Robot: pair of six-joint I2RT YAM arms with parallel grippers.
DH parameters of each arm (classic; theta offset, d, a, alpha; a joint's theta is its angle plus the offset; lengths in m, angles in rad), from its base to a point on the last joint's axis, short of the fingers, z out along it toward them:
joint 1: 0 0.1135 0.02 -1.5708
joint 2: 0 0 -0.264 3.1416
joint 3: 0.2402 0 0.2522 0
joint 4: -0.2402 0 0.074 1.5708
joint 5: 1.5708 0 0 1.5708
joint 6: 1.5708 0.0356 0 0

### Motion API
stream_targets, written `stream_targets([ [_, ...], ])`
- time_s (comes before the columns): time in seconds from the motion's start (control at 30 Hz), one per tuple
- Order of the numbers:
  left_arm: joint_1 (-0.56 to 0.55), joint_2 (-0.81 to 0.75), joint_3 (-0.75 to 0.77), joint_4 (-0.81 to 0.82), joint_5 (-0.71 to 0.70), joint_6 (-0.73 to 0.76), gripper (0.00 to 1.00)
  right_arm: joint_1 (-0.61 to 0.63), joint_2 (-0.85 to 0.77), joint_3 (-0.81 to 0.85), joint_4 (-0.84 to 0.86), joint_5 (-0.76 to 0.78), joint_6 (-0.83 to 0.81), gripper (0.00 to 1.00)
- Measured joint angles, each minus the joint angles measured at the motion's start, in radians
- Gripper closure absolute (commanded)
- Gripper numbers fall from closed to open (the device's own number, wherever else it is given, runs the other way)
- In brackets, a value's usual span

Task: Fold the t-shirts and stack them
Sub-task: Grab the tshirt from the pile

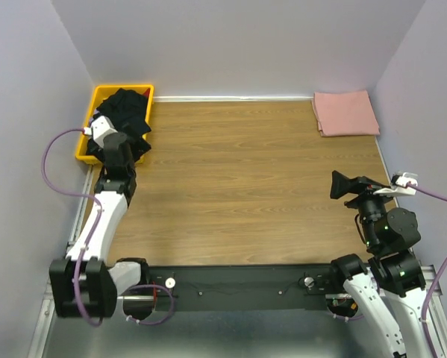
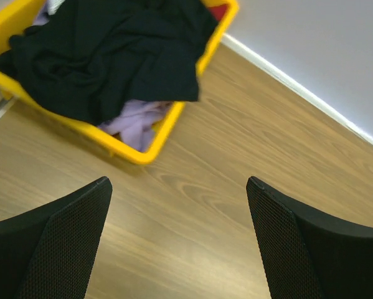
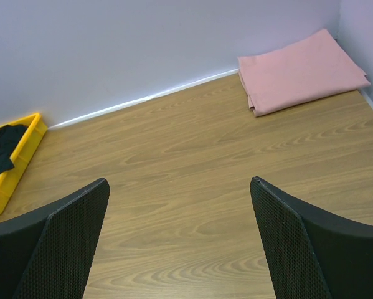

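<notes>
I will next move my left gripper down, away from my base and toward the wall beside the bin, onto the black t-shirt's near part (image 2: 56,85).
A black t-shirt (image 1: 126,112) lies crumpled in a yellow bin (image 1: 83,146) at the back left and spills over its rim (image 2: 111,56). A salmon-pink t-shirt (image 1: 346,113) lies folded flat in the back right corner (image 3: 301,71). My left gripper (image 1: 136,151) hovers at the bin's near right corner. Its jaws are open over bare wood (image 2: 177,180), with nothing between them. My right gripper (image 1: 341,186) is raised over the table's right side and points left. It is open and empty (image 3: 180,180).
Lavender cloth (image 2: 136,121) and a scrap of red (image 2: 218,11) show under the black shirt in the yellow bin (image 2: 164,132). The bin (image 3: 17,167) also shows far left in the right wrist view. Walls close in the wooden table (image 1: 238,186) on three sides.
</notes>
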Motion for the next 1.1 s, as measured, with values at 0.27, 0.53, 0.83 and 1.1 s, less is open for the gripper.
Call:
stream_targets([
  [0.27, 0.273, 0.380, 0.165, 0.023, 0.005, -0.136, 0.12, 0.013, -0.007, -0.010, 0.006, 0.023, 0.000, 0.00],
  [0.53, 0.368, 0.649, 0.343, -0.010, 0.006, -0.206, 0.29, 0.016, -0.005, -0.013, 0.013, 0.034, 0.000, 0.00],
  [0.83, 0.366, 0.784, 0.500, -0.085, 0.003, -0.231, 1.00, 0.016, 0.013, -0.013, 0.014, 0.034, 0.000, 0.00],
  [1.1, 0.337, 0.771, 0.553, -0.146, -0.025, -0.220, 1.00, 0.016, 0.014, -0.013, 0.014, 0.034, 0.000, 0.00],
])
